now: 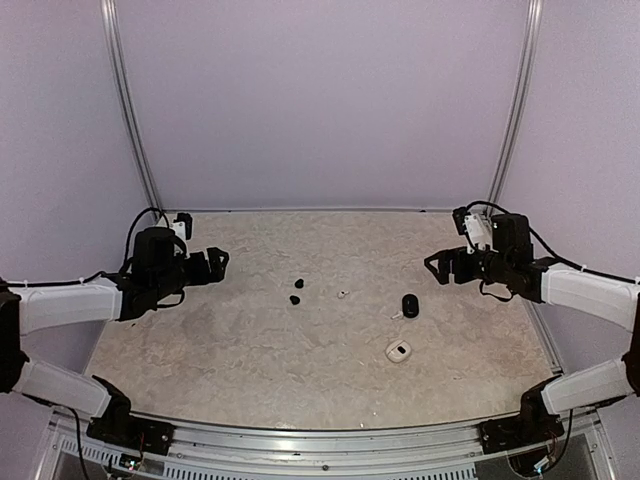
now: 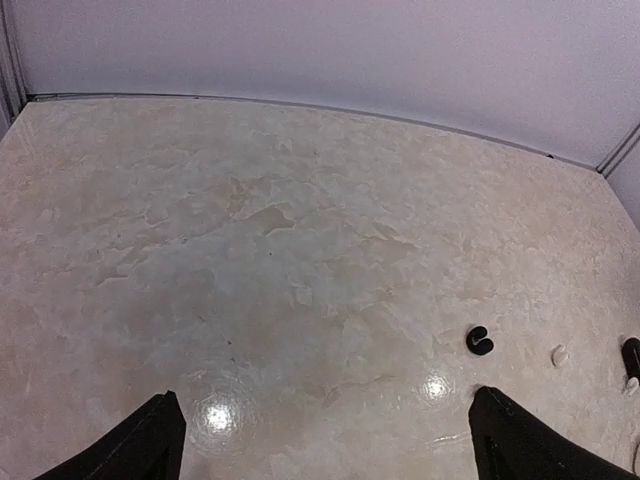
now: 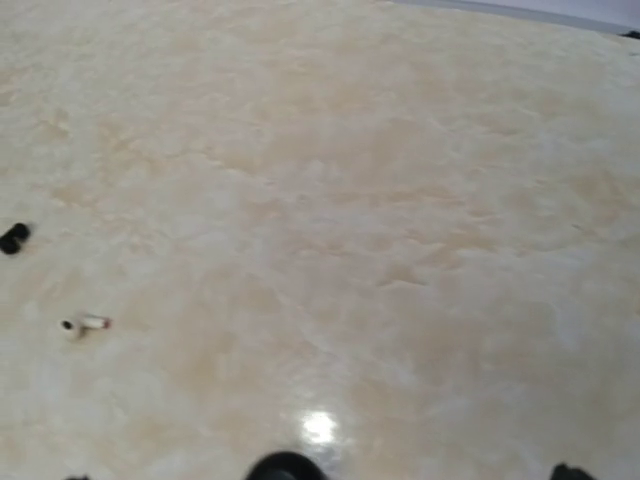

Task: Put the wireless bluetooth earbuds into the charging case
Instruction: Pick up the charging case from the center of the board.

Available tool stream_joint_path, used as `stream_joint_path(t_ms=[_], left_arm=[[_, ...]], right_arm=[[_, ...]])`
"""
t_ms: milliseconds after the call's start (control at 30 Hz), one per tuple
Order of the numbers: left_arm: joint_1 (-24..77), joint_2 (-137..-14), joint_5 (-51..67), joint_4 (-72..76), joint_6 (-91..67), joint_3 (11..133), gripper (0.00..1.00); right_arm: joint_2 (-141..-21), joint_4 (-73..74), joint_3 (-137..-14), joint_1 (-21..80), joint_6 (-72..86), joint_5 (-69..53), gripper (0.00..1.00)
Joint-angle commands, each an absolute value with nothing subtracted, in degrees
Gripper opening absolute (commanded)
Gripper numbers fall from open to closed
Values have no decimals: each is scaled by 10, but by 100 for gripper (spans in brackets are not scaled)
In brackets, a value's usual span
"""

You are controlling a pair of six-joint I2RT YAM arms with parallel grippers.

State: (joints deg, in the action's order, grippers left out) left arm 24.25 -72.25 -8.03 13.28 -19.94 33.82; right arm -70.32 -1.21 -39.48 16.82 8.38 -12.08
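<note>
The black oval pod (image 1: 410,305) (image 3: 286,467) is below my right gripper. My right gripper will lower its open fingers to the left in the top view, around the sides of the pod.
The two black earbuds (image 1: 299,284) (image 1: 295,299) lie close together on the marble tabletop, left of centre. In the left wrist view one shows as a small two-lobed black blob (image 2: 479,341), the other mostly hidden behind the right finger. The black oval pod (image 1: 410,305), which I take for the charging case, lies right of centre and is cut by the left wrist view's right edge (image 2: 631,355). My left gripper (image 1: 215,262) hovers open at the left, its fingers (image 2: 150,445) wide apart and well short of the buds. My right gripper (image 1: 440,265) hovers open at the right, up and right of the pod. Both hold nothing.
A white rounded piece with a dark recess (image 1: 399,351) lies nearer than the pod. Tiny white bits lie beside the pod (image 1: 397,316) and mid-table (image 1: 342,294). The right wrist view shows a white bit (image 3: 85,323) and a black piece (image 3: 14,237) I cannot identify.
</note>
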Motion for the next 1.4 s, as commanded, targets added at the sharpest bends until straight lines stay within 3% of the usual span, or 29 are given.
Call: stream_joint_path(t_ms=[0, 467, 967, 1367], left_arm=[[256, -733, -79, 154, -228, 366, 99], [296, -754, -66, 174, -238, 381, 99], [308, -767, -80, 179, -234, 383, 99], [308, -781, -81, 193, -234, 381, 99]], right_arm=[[-719, -15, -420, 195, 111, -127, 99], [-786, 13, -418, 276, 152, -68, 90], [-879, 40, -450, 310, 167, 12, 65], [-918, 21, -441, 311, 174, 11, 58]])
